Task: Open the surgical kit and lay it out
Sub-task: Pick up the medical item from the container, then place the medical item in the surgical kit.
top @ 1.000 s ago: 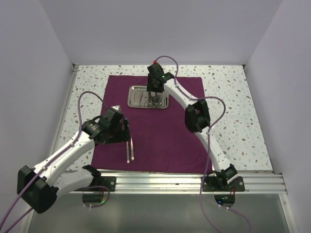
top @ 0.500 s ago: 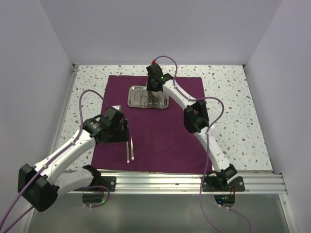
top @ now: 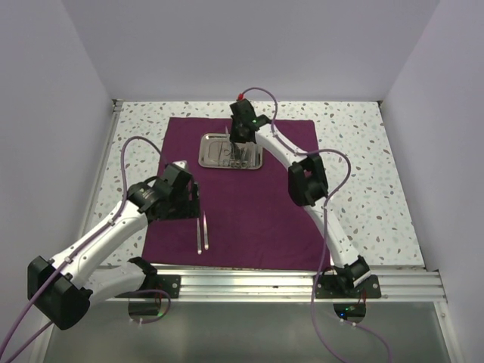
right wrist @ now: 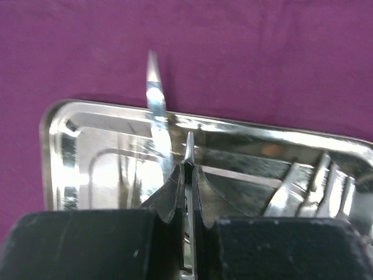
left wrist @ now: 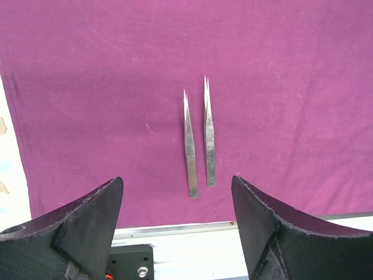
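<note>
The bare spot on the cloth beside the tweezers is back from my right gripper, so I should next lift my right gripper, move it back and down, and release the instrument there.
The dark purple cloth wrap (top: 257, 212) lies spread flat. The steel tray (top: 208, 160) stands on its far middle. My right gripper (top: 236, 145) reaches into the tray (right wrist: 64, 157) and is shut (right wrist: 186, 166) on a slim silver instrument (right wrist: 156, 99), whose pointed blades stick up past the fingers. More silver instruments (right wrist: 317, 181) lie in the tray's right end. Two tweezers (top: 203, 231) lie side by side on the cloth near its front edge; they also show in the left wrist view (left wrist: 190, 146). My left gripper (top: 190, 203) hangs open and empty (left wrist: 176, 181) over them.
The cloth's front edge (left wrist: 175, 224) runs along the metal rail (top: 302, 283) that carries the arm bases. The speckled tabletop (top: 363, 189) shows around the cloth. White walls close in the left, right and back.
My right gripper has stayed in nearly the same place over the tray with the instrument in it. My left gripper has barely moved and still hangs over the tweezers.
</note>
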You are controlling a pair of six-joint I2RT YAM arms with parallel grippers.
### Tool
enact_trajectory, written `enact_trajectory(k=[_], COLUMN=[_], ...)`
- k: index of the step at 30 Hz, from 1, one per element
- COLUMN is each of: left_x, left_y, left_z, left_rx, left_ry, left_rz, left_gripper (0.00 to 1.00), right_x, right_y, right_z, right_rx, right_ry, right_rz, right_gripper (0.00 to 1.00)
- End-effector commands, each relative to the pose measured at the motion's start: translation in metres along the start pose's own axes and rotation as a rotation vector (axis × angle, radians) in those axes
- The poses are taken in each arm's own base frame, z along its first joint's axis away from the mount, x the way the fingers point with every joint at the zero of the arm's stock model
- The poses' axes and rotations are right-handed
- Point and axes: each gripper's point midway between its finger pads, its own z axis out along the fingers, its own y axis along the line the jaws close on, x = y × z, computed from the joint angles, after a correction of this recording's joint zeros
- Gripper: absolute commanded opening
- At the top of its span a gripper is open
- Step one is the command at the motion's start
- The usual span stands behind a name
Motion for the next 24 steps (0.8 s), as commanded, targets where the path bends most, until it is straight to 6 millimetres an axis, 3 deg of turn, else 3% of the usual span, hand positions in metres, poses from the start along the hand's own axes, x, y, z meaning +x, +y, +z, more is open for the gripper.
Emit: enact_trajectory(k=[1, 4, 7, 8, 10, 11, 13, 14, 19, 23, 24], left_x=[-0.017, -0.024, -0.034, -0.041, -0.049, -0.059, -0.068, -0.077, -0.100, -0.128, -0.132], left_y=[-0.005, -0.009, -0.013, -0.016, -0.018, -0.023, -0.028, -0.033, -0.050, -0.057, -0.059], left_z=[-0.014, -0.014, -0.014, -0.015, -0.011, -0.014, -0.008, -0.010, 0.002, 0.005, 0.007], left_rx=[0.015, 0.015, 0.016, 0.024, 0.007, 0.014, 0.000, 0.009, 0.019, 0.031, 0.039], left_ry=[-0.059, -0.072, -0.095, -0.113, -0.118, -0.138, -0.139, -0.160, -0.161, -0.188, -0.188], left_rz=[0.001, 0.002, 0.012, 0.015, 0.034, 0.037, 0.056, 0.056, 0.086, 0.077, 0.076], left_gripper=[0.78, 0.78, 0.78, 0.78, 0.78, 0.78, 0.77, 0.77, 0.77, 0.82, 0.83], right_x=[-0.010, -0.039, -0.049, -0.062, -0.058, -0.069, -0.061, -0.069, -0.041, -0.016, 0.006], right_y=[-0.024, -0.025, -0.026, -0.022, -0.022, -0.015, -0.016, -0.010, -0.015, -0.026, -0.031], right_z=[-0.025, -0.051, -0.068, -0.085, -0.092, -0.113, -0.121, -0.140, -0.170, -0.192, -0.187], right_rx=[0.060, 0.054, 0.042, 0.024, 0.016, -0.007, -0.025, -0.052, -0.097, -0.115, -0.125], right_ry=[0.029, -0.025, -0.038, -0.063, -0.053, -0.081, -0.068, -0.090, -0.061, -0.047, -0.003], right_rz=[-0.024, -0.002, 0.012, 0.016, 0.017, 0.024, 0.041, 0.051, 0.115, 0.160, 0.182], right_gripper=[0.00, 0.00, 0.00, 0.00, 0.00, 0.00, 0.00, 0.00, 0.00, 0.00, 0.00])
